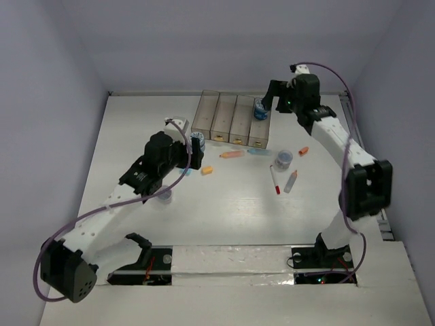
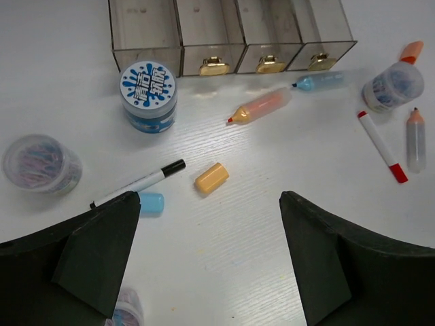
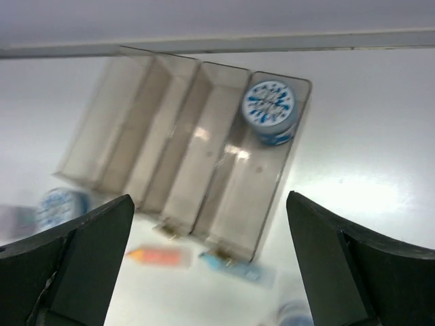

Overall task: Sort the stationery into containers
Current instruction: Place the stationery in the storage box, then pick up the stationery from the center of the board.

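Note:
My left gripper goes away from my base next, past the black/white pen, and then down to the round blue-patterned jar.
Four joined translucent bins stand at the back; they also show in the left wrist view and the right wrist view. A blue-patterned jar sits in the rightmost bin. My right gripper hovers open and empty above the bins. My left gripper is open and empty above the table. Ahead of it lie an orange cap, a blue cap, a black/white pen and a second blue-patterned jar.
An orange marker and a blue marker lie before the bins. A clear jar, a red/white pen, a grey marker and an orange cap lie to the right. Another clear jar stands left.

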{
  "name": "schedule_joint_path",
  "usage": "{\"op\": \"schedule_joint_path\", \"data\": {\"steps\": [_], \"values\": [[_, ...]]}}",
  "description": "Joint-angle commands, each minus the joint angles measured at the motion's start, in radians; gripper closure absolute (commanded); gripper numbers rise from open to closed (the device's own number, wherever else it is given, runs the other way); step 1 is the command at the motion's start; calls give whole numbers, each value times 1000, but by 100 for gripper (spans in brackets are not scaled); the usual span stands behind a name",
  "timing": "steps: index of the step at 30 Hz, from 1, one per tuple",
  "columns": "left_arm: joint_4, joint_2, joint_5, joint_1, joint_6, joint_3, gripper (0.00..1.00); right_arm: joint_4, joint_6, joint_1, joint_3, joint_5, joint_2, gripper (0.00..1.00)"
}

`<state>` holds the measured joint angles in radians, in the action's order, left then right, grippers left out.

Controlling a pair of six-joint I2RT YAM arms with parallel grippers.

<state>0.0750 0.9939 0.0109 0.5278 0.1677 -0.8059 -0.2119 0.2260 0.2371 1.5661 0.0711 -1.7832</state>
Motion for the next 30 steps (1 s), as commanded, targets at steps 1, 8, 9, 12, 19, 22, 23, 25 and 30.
{"op": "schedule_joint_path", "data": {"steps": [1, 8, 9, 12, 19, 22, 23, 25, 30], "values": [[55, 100, 20, -6, 24, -103, 19, 242, 117, 10, -222, 76, 210, 0], [94, 282, 109, -6, 24, -203, 20, 255, 121, 10, -535, 110, 491, 0], [77, 320, 127, -6, 6, -213, 20, 269, 134, 10, -585, 128, 545, 0], [72, 394, 141, -6, -14, -242, 18, 311, 171, 10, -688, 163, 617, 0], [63, 584, 169, -6, -56, -369, 10, 339, 193, 10, -814, 168, 752, 0], [60, 649, 201, -15, -51, -407, 5, 355, 202, 10, -841, 176, 789, 0], [55, 661, 202, -15, -53, -414, 5, 353, 203, 10, -841, 182, 795, 0], [57, 701, 202, -37, -56, -436, 5, 347, 203, 10, -838, 187, 809, 0], [54, 779, 198, -71, -62, -480, 3, 359, 220, 10, -842, 228, 826, 0]]}}
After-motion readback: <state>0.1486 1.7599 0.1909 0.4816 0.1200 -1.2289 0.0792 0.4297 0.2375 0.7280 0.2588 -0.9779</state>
